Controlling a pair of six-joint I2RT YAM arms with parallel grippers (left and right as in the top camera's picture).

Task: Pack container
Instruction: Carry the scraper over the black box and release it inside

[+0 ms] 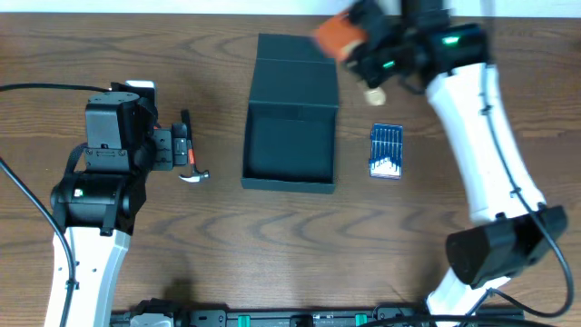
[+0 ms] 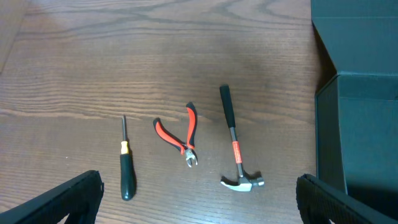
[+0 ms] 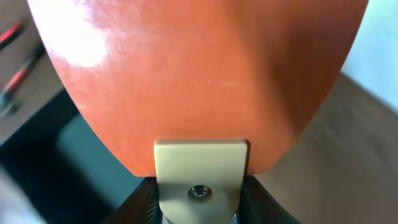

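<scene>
My right gripper will carry the tool across next, down into the container, and let it go, because the container's empty inside is below and to the left in the overhead view.
The dark teal-green container [image 1: 290, 141] lies open mid-table, its flap lid [image 1: 297, 62] folded back at the far side; its corner shows in the left wrist view [image 2: 360, 130]. My right gripper [image 1: 368, 56] is shut on an orange tool with a cream handle [image 3: 199, 81], held above the container's far right corner. My left gripper [image 2: 199, 202] is open and empty above a hammer [image 2: 235, 146], red-handled pliers [image 2: 180, 134] and a screwdriver [image 2: 126, 162], left of the container.
A small blue case of bits [image 1: 386, 152] lies right of the container. The hammer head [image 1: 193, 175] shows beside the left gripper in the overhead view. The table's far edge runs along the top.
</scene>
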